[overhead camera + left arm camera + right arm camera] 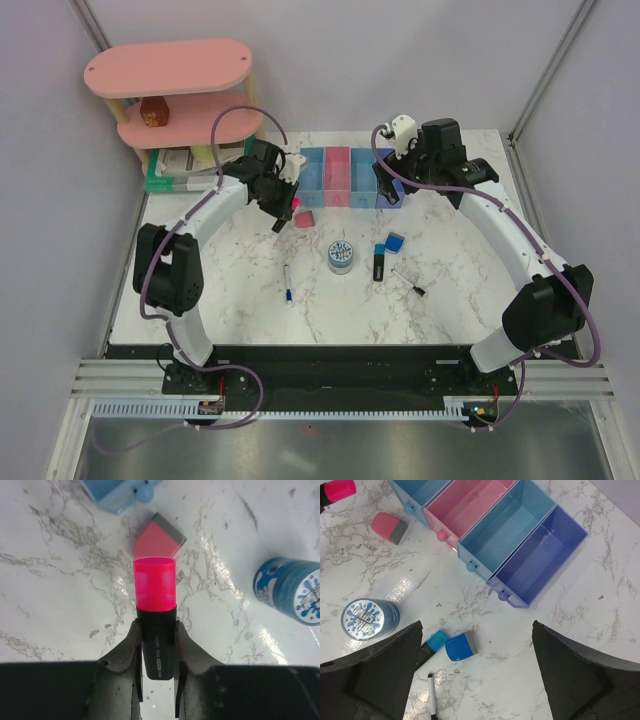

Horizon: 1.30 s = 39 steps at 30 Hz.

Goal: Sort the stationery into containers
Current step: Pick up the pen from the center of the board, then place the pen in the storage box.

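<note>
The black marker's blue cap (pixel 379 249) (pixel 436 640) is below my right gripper and nearer the base, so my right gripper needs to move back and down over it next.
My left gripper (pixel 284 208) (pixel 155 630) is shut on a black marker with a pink cap (pixel 154 605), held above the table near the pink eraser (pixel 303 217) (pixel 157 537). The cap also shows in the right wrist view (pixel 337 490). My right gripper (pixel 388 188) (pixel 476 625) is open and empty, above the table just in front of the four bins: light blue (pixel 313 175), pink (pixel 470 502), light blue (pixel 507 527), darker blue (pixel 545 555). On the table lie the round tin (pixel 341 256) (pixel 367 618), the blue block (pixel 395 243) (pixel 460 646), a black marker with a blue cap (pixel 380 264), the thin white pen with black ends (pixel 408 279) and the other white pen (pixel 287 283).
A large pink tiered shelf (pixel 170 75) stands at the back left with a small red-brown box (pixel 153 112) on it. A green-edged stack of books (pixel 185 168) lies under its tiers, behind my left arm. Walls close the table at back and sides.
</note>
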### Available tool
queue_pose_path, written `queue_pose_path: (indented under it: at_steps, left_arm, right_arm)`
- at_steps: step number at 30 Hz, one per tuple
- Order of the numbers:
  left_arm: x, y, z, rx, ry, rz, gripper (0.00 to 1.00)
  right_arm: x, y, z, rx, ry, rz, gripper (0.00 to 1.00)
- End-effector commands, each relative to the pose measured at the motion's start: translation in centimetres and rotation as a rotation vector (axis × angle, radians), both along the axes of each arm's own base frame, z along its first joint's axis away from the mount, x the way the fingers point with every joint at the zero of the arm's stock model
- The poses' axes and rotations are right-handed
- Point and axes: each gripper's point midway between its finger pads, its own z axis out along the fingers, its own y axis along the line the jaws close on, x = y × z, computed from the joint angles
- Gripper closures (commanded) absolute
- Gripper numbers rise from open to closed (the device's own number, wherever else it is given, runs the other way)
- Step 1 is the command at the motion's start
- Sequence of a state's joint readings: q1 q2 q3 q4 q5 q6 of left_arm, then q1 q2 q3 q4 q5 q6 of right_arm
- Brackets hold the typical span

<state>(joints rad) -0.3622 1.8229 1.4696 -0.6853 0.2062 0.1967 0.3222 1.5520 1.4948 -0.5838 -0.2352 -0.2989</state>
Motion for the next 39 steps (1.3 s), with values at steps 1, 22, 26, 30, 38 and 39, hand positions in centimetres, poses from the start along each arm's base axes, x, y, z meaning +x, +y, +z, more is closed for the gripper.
queue_pose_path:
  at_steps: [1, 22, 26, 30, 38, 39]
  left_arm:
    - [2.0, -2.8, 7.4, -0.154, -0.149, -0.077, 0.98]
    - [16.4, -7.9, 5.8, -0.278, -0.256, 0.064, 0.98]
    - [16.8, -7.8, 4.5, -0.263, -0.25, 0.073, 0.98]
    - [17.3, -7.4, 3.4, -0.234, -0.254, 0.079, 0.98]
    - [18.2, -7.0, 1.3, -0.194, -0.255, 0.096, 0.98]
    - [18.3, -7.0, 1.3, -0.193, -0.257, 0.1, 0.98]
  right_arm:
    - [-0.2, -0.2, 1.6, 0.022, -0.044, -0.008, 0.02]
    - [-4.8, 0.3, -8.6, 0.023, 0.229, 0.05, 0.02]
    - [-6.8, 0.6, -11.9, 0.054, 0.351, 0.04, 0.02]
    - [-8.3, 1.0, -14.5, 0.036, 0.43, 0.053, 0.02]
    - [-9.3, 1.9, -17.2, 0.034, 0.514, 0.048, 0.02]
    - [-9.3, 1.9, -17.4, 0.036, 0.52, 0.045, 0.02]
